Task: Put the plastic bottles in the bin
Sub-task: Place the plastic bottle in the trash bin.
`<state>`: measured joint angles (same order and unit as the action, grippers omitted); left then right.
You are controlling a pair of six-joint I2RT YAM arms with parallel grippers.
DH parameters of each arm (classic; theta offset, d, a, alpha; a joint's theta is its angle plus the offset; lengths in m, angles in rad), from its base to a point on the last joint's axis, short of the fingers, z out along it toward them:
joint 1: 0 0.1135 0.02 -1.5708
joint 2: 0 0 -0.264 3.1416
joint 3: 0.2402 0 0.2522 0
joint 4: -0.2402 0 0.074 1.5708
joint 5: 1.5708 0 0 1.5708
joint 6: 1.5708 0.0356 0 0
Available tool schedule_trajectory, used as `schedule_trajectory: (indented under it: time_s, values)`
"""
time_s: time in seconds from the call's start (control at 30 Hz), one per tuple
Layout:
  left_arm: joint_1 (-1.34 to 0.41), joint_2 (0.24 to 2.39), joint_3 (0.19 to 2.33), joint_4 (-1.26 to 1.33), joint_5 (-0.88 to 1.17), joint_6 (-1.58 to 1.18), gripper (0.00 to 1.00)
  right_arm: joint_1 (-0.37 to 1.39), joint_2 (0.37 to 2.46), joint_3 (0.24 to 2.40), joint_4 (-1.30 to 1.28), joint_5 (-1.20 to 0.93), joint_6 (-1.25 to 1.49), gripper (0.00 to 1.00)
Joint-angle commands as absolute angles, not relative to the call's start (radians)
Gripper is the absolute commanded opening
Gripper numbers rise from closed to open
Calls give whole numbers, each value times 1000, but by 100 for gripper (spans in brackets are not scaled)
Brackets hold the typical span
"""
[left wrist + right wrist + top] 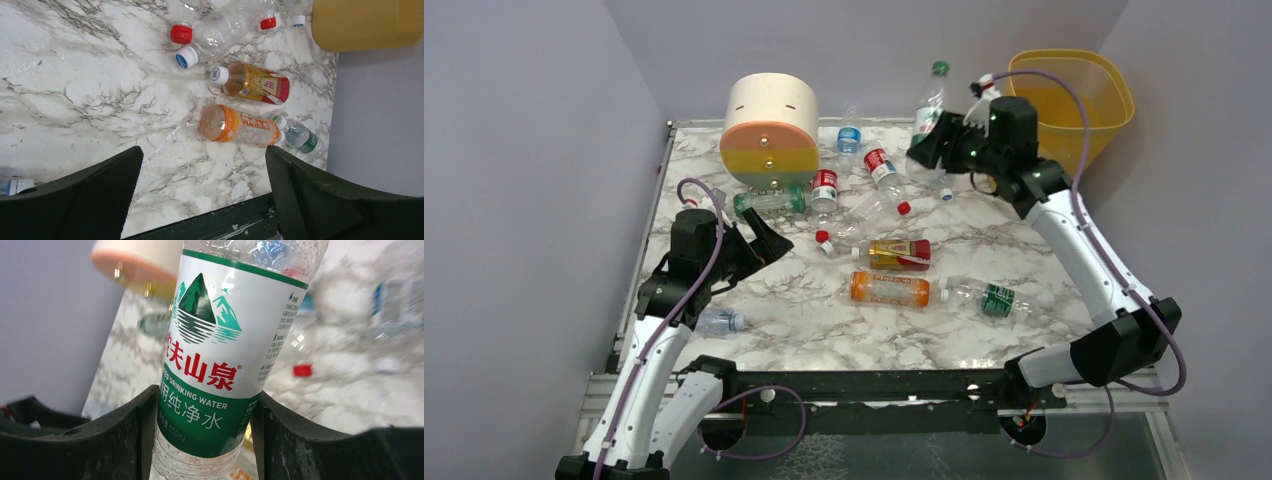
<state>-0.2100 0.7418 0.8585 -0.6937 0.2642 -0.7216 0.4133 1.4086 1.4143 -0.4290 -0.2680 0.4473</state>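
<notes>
I should next move my right gripper up and outward over the yellow-orange bin's open top (1072, 90) to let go of the clear bottle, because the bottle still hangs outside the bin's rim.
My right gripper (939, 140) (205, 395) is shut on a clear bottle (930, 108) (220, 355) with a white-and-green label and green cap, held upright above the table's far right, just left of the yellow-orange bin (1114, 85) (367, 22). My left gripper (769, 240) (204, 155) hangs open over bare marble at the near left. An orange bottle (889, 289) (240, 128), an amber red-labelled bottle (899, 254) (255, 82) and a clear green-labelled bottle (984, 297) (302, 139) lie mid-table. More bottles (825, 185) lie farther back.
A round cream, orange and yellow drawer unit (769, 125) (135, 260) stands at the back left with a green bottle (769, 203) at its foot. A small clear bottle (719, 321) lies beside my left arm. Grey walls close in the table.
</notes>
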Motion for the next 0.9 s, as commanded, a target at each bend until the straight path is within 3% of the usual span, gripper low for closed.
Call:
schedule_trajectory:
  time_s: [0.0, 0.37, 0.63, 0.87]
  values:
    - [-213, 752, 823, -633, 287, -718, 99, 285, 1423, 1576, -432, -206, 384, 56]
    - [-213, 766, 758, -544, 356, -710, 99, -161, 1677, 1914, -329, -384, 558, 56]
    - [-215, 783, 746, -534, 371, -702, 99, -210, 1902, 2130, -347, -415, 610, 56]
    - [-214, 801, 751, -553, 375, -687, 99, -215, 1913, 2077, -378, -321, 577, 58]
